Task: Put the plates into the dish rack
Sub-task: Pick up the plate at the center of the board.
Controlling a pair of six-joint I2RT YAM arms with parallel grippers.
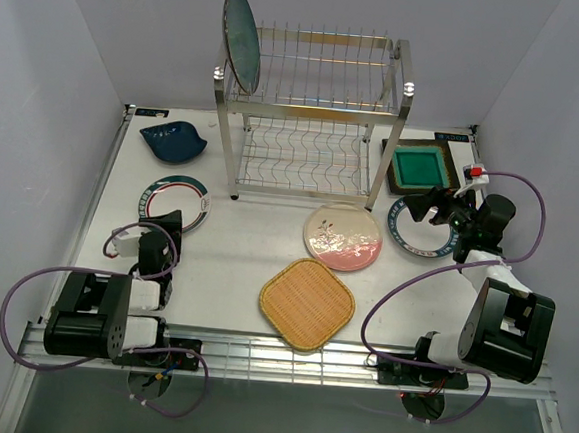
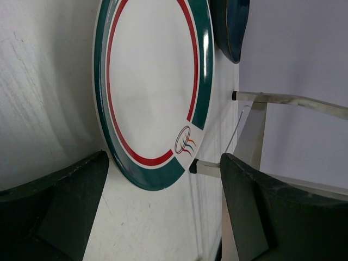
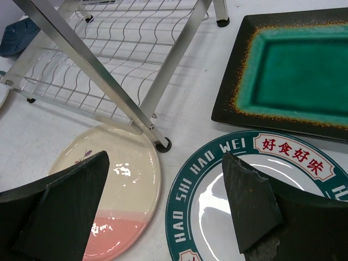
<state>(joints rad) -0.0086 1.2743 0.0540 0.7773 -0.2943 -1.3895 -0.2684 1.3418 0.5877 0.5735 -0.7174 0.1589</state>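
Note:
My left gripper will move down slightly, straddle the white plate's near rim (image 1: 185,229) (image 2: 127,170) and close, because that rim is low between its open fingers.
The dish rack (image 1: 313,108) stands at the back centre, with a dark teal round plate (image 1: 241,40) upright at the left end of its top tier. On the table lie a dark blue leaf dish (image 1: 173,140), a white teal-and-red-rimmed plate (image 1: 175,203), a pink-cream floral plate (image 1: 343,237), an orange woven plate (image 1: 307,302), a green square plate (image 1: 421,168) and a white lettered teal-rimmed plate (image 1: 424,232). My left gripper (image 2: 163,201) is open just short of the white plate (image 2: 152,81). My right gripper (image 3: 163,201) hangs open above the lettered plate's (image 3: 217,217) left rim, holding nothing.
A rack foot (image 3: 163,145) stands between the floral plate (image 3: 119,190) and the lettered plate. The green square plate (image 3: 293,65) lies just behind the lettered one. White walls close in the table on the left, back and right.

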